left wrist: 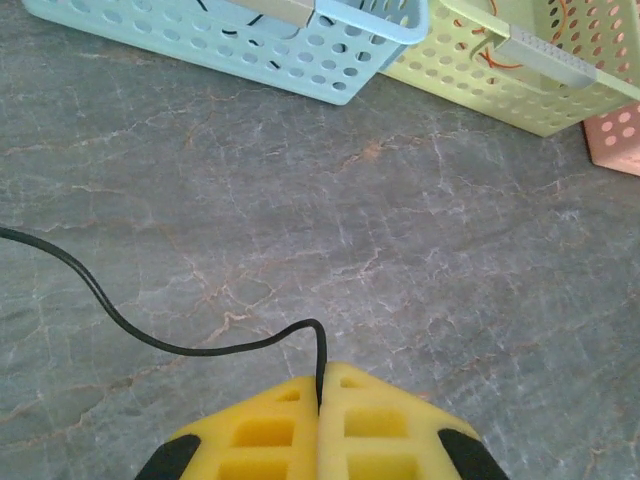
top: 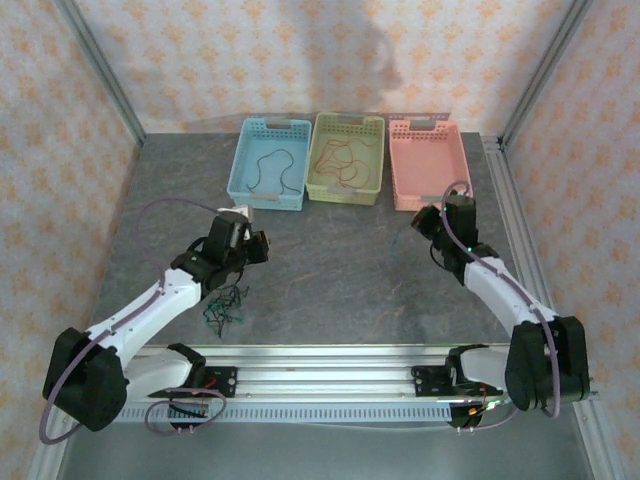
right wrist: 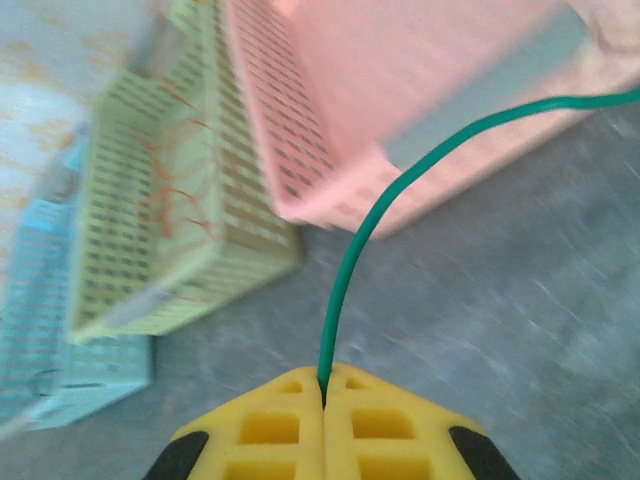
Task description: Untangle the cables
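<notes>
The green cable needs to go outward over the pink basket's near rim in the robot's right gripper, which should release it on the pink basket's empty bottom, just outward of the gripper.
A small knot of black and green cables [top: 223, 307] lies on the grey table under my left forearm. My left gripper [top: 259, 246] hovers just past it. In the left wrist view its yellow fingers [left wrist: 262, 432] are shut on a black cable [left wrist: 190, 348], which curves away to the left over the table. My right gripper [top: 428, 222] is near the pink basket. Its yellow fingers [right wrist: 265, 428] are shut on a green cable [right wrist: 368, 218] that arcs up and off to the right. A loose black cable [top: 270, 165] lies in the blue basket, and orange cables [top: 343, 160] lie in the green one.
Three baskets stand in a row at the back: blue [top: 243, 190], green [top: 316, 188] and pink [top: 402, 196]. Metal frame rails run along the right edge and the near edge [top: 330, 362]. Purple-grey arm cables loop beside both arms.
</notes>
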You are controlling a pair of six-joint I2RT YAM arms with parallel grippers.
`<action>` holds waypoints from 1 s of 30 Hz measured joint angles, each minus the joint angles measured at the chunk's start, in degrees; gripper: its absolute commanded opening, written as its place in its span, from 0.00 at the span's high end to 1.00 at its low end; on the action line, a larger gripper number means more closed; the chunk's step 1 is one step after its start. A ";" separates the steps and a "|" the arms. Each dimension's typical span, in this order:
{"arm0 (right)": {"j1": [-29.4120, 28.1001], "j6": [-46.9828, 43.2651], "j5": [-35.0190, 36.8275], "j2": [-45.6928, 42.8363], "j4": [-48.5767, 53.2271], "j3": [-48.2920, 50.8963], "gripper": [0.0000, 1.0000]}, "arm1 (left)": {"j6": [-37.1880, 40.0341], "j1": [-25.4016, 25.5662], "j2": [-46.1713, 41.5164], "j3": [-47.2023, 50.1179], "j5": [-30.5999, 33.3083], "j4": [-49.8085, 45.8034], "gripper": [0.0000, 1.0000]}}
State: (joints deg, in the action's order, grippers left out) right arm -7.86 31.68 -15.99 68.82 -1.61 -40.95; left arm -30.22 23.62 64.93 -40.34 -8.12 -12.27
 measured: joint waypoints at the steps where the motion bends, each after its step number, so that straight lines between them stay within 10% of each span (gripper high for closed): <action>1: 0.00 -0.28 -0.20 -0.28 1.29 -2.62 1.00 | 0.28 0.00 0.20 0.44 0.61 1.20 1.00; 30: 1.07 -6.51 -9.81 42.40 19.63 -55.15 1.00 | 0.11 -2.03 -6.80 7.39 3.74 8.11 1.00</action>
State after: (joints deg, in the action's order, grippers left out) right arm -6.79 25.17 -25.80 111.22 18.02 -96.09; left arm -30.11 21.58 58.13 -32.95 -4.38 -4.16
